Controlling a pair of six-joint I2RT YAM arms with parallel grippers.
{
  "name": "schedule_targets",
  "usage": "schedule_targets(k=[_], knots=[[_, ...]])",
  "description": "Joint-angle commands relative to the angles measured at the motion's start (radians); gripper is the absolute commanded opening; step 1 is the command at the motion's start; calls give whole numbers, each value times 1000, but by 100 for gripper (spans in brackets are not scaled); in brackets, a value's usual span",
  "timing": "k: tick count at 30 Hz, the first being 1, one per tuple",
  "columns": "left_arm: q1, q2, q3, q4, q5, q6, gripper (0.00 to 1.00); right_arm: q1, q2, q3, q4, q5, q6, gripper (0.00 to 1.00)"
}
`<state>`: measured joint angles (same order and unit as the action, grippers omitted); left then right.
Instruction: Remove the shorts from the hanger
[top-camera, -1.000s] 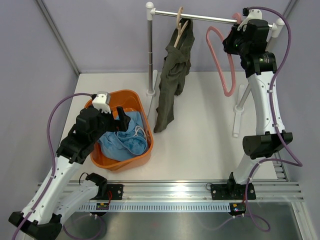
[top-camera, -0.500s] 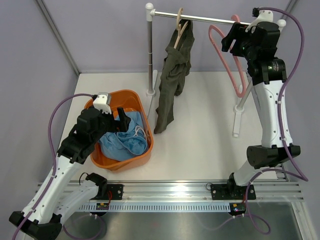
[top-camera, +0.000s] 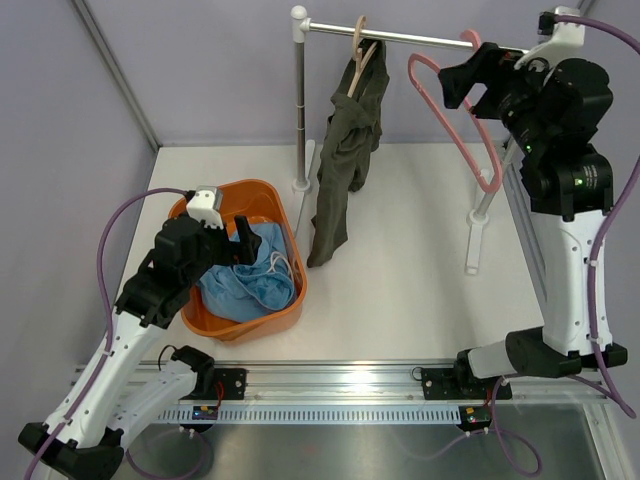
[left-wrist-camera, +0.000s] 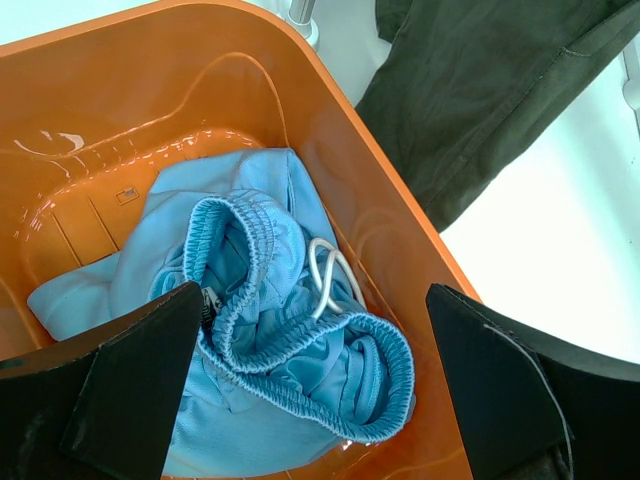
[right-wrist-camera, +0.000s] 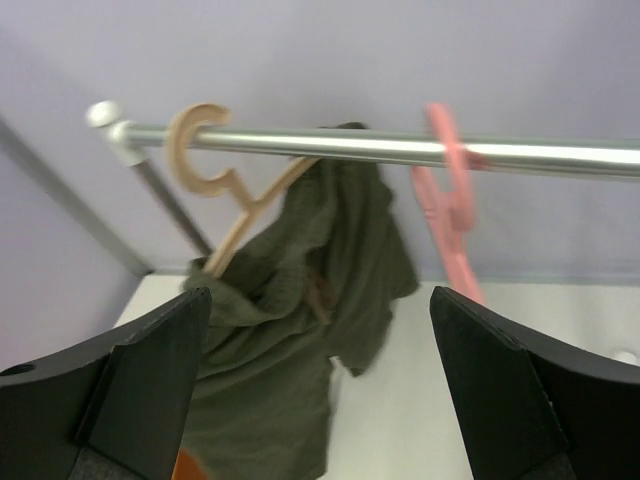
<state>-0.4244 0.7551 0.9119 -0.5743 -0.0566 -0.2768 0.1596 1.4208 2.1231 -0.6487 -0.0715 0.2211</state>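
Observation:
The olive-green shorts (top-camera: 345, 150) are hanging below the wooden hanger's neck (top-camera: 357, 60), to the left of my right gripper in the top view. I will move my right gripper across next and close it there.
The dark olive-green shorts (top-camera: 345, 150) (right-wrist-camera: 290, 330) hang limp from a beige hanger (top-camera: 362, 50) (right-wrist-camera: 215, 170) on the metal rail (top-camera: 420, 38); their lower end shows in the left wrist view (left-wrist-camera: 490, 90). The light blue shorts (top-camera: 250, 280) (left-wrist-camera: 270, 330) lie crumpled in the orange basin (top-camera: 290, 310) (left-wrist-camera: 90, 90). My left gripper (top-camera: 240, 240) (left-wrist-camera: 315, 380) hovers open just above them, holding nothing. My right gripper (top-camera: 465, 80) (right-wrist-camera: 320, 380) is open and empty, high up by the rail, just right of a bare pink hanger (top-camera: 455, 120) (right-wrist-camera: 450, 220).
The rack's left post (top-camera: 299, 100) stands behind the basin, and its right foot (top-camera: 473, 250) lies on the table near my right arm. Purple walls close in at the back and sides. Bare white tabletop (top-camera: 400, 290) lies between the basin and the right arm.
My right gripper opened, let go of the pink hanger and drew back to the right and upward. The pink hanger stays on the rail, swung slightly right. The left arm has not moved.

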Motion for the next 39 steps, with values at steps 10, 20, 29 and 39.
schedule_targets(k=[10, 20, 29, 39], knots=[[3, -8, -8, 51, -5, 13, 99, 285, 306, 238, 34, 205, -31, 89], [3, -7, -11, 56, -5, 13, 99, 317, 506, 353, 136, 320, -48, 86], [3, -10, -15, 57, 1, 11, 99, 324, 582, 327, 248, 372, -48, 85], [3, -14, -16, 59, 4, 10, 99, 325, 668, 377, 274, 400, -22, 79]])
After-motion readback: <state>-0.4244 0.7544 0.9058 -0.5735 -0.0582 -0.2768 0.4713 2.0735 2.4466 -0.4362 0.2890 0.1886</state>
